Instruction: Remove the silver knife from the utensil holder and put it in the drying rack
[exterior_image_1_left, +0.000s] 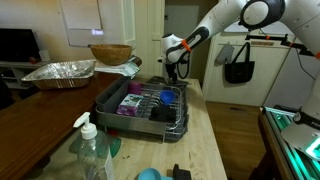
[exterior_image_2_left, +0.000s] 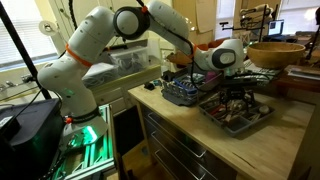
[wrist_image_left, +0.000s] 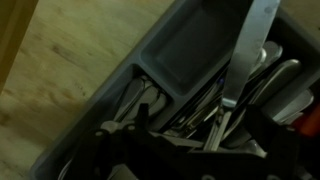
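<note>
The silver knife's lower part is off-center between my fingers, so my gripper should next stay low, shift slightly to the right in the wrist view and close on it.
The dark wire drying rack with its grey tray base stands on the wooden counter and also shows in an exterior view. In the wrist view a grey utensil holder holds several utensils. The silver knife lies in it, on top of the other utensils. My gripper is low over the holder, its dark fingers spread apart on either side of the knife's lower part. It shows beyond the rack's far end in exterior view 1 and over the holder to the right of the rack in exterior view 2. I cannot see any contact with the knife.
A clear soap bottle stands at the counter's near end. A crinkled foil pan and a wooden bowl sit behind the rack. Purple and blue dishes lie in the rack. A black bag hangs at the back.
</note>
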